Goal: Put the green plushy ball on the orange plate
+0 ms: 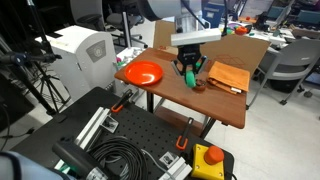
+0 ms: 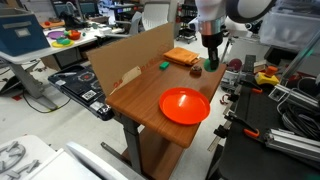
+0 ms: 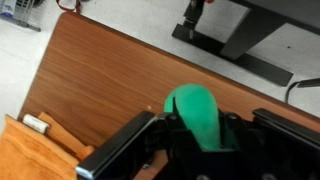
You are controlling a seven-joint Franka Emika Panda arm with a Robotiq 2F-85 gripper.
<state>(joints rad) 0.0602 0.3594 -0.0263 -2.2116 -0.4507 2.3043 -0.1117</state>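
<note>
The orange plate is empty, so my gripper will next move sideways across the wooden table, then down over the middle of the orange plate (image 1: 145, 73) and release the ball.
The green plushy ball (image 3: 194, 112) sits squeezed between my gripper's (image 3: 195, 135) two black fingers in the wrist view. In both exterior views the gripper (image 1: 189, 70) (image 2: 211, 62) hangs just above the wooden table, and a bit of green shows between its fingers (image 1: 189, 71). The orange plate (image 1: 145, 73) (image 2: 184, 104) lies on the table, apart from the gripper, near a table end. The plate does not show in the wrist view.
An orange-tan rectangular sheet (image 1: 227, 77) (image 2: 181, 57) lies on the wooden table (image 1: 205, 102) beside the gripper. A small teal-green object (image 2: 163, 66) and a cardboard panel (image 2: 125, 58) stand along one table edge. A brown round object (image 1: 199, 86) sits by the gripper.
</note>
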